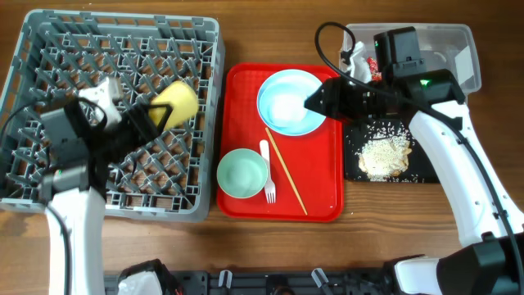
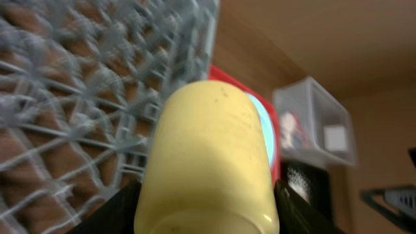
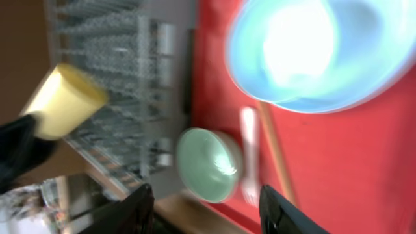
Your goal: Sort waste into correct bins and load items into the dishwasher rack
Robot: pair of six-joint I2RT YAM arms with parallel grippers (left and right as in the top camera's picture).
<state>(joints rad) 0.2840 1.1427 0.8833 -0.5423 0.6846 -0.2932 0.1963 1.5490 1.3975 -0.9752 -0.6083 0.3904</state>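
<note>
I need to carry the yellow cup (image 1: 178,100) next with my left gripper, down and back, to the left in the overhead view, onto the empty near wires of the rack.
My left gripper (image 1: 161,111) is shut on the small yellow cup (image 1: 178,100) and holds it over the right part of the grey dishwasher rack (image 1: 49,49). In the left wrist view the cup (image 2: 208,149) fills the space between the fingers. My right gripper (image 1: 315,100) is open and empty at the right rim of a pale blue round dish (image 1: 288,100); I cannot tell plate from bowl there. The light green bowl (image 1: 242,173), white fork (image 1: 268,174) and chopstick (image 1: 285,170) lie on the red tray (image 1: 323,176). Rice crumbs (image 1: 383,153) lie in the black tray (image 1: 426,170). The red wrapper (image 1: 374,69) is in the clear tub (image 1: 458,41).
The right wrist view shows the open fingers (image 3: 208,205) over the green bowl (image 3: 208,162), the fork (image 3: 250,153), the blue dish (image 3: 318,52) and the rack (image 3: 123,71). The rack, red tray and bins stand side by side on a wooden table (image 1: 246,33).
</note>
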